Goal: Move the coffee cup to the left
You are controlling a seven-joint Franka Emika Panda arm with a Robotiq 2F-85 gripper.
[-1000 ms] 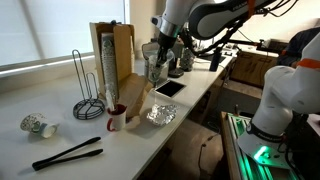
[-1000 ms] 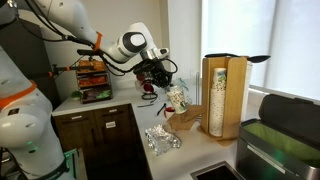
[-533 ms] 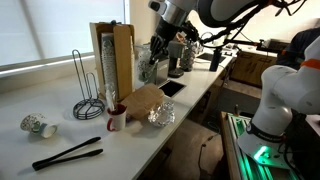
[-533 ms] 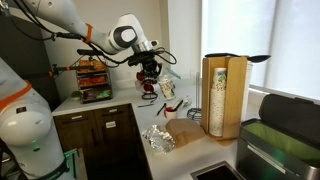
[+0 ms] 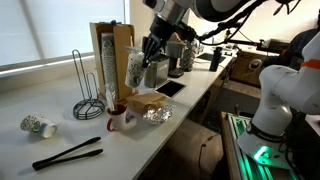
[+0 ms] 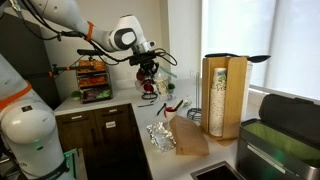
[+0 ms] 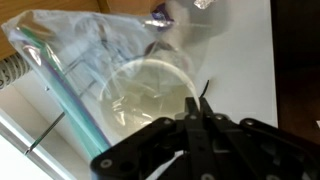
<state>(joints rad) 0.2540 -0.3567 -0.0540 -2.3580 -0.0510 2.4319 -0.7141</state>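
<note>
I need to move my gripper past the mug next and lower it to the bare counter (image 5: 64, 172) beside the black tongs. That spot is clear for the cup.
The coffee cup (image 5: 135, 68) is a white tapered paper cup with a dark and green print and clear plastic over its top, held in the air above the counter in front of the wooden cup dispenser (image 5: 110, 55). It also shows in an exterior view (image 6: 165, 86). In the wrist view I look down into its round rim (image 7: 150, 95), with crinkled clear plastic around it. My gripper (image 5: 150, 48) is shut on the cup's rim; its fingertips (image 7: 197, 102) meet at the rim's edge. The gripper also shows in an exterior view (image 6: 155, 72).
On the counter lie a brown paper bag (image 5: 145, 101), crumpled foil (image 5: 156, 114), a little red-and-white mug (image 5: 116, 119), a small dotted cup on its side (image 5: 38, 126), black tongs (image 5: 67, 154) and a wire stand (image 5: 88, 92). A metal-framed opening in the counter (image 5: 170, 88) lies behind.
My gripper has lifted the cup and carried it left towards the wooden dispenser, away from the metal-framed opening. The brown bag below lies on the counter.
</note>
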